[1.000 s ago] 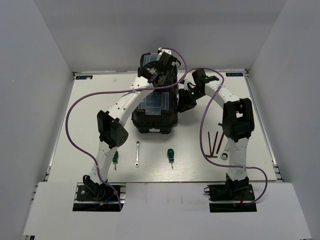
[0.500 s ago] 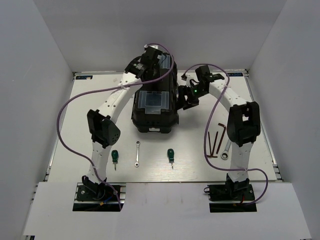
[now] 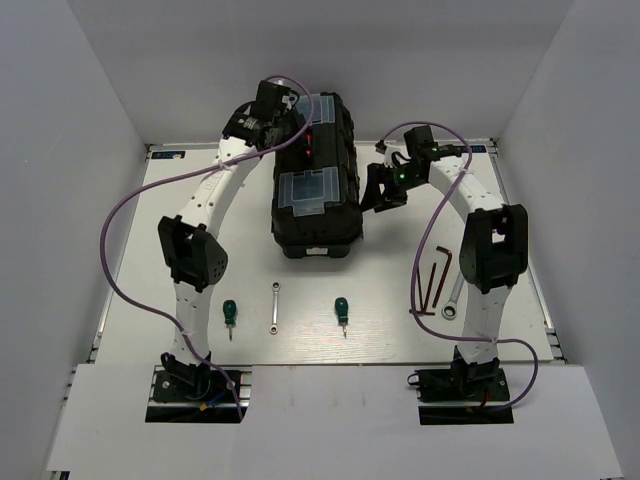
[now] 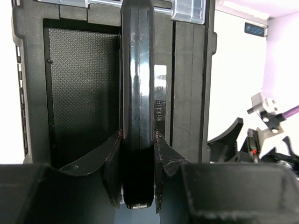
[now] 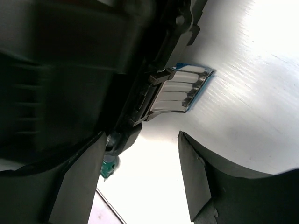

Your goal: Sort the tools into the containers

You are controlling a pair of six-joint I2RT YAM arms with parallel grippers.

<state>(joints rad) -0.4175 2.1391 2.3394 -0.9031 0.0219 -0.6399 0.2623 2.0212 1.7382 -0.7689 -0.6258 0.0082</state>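
My left gripper is to pull the lid's handle to the left in the top view next and release it, since bare tabletop lies beside the toolbox [image 3: 315, 200] there.
The black toolbox [image 3: 315, 200] stands mid-table, its red-marked handle [image 3: 311, 140] on top. My left gripper [image 3: 296, 124] is shut on that handle; in the left wrist view the handle [image 4: 138, 84] runs between my fingers [image 4: 112, 163] over the lid [image 4: 79, 93]. My right gripper [image 3: 381, 190] is open and empty beside the toolbox's right side [image 5: 70, 70], near a latch [image 5: 175, 91]. Two green screwdrivers [image 3: 230, 314] [image 3: 341, 310] and a small wrench [image 3: 274, 307] lie in front. The larger wrench [image 3: 455, 298] and hex keys [image 3: 432, 280] lie at the right.
White walls enclose the table on three sides. The purple cables [image 3: 115, 230] loop out from both arms. The right arm's elbow [image 3: 492, 245] hangs just to the right of the hex keys. The table's near edge [image 3: 320, 365] runs in front of the tools.
My left arm swung left and back while holding the handle, and the toolbox shifted toward the far wall. My right gripper eased slightly right, staying open beside the box.
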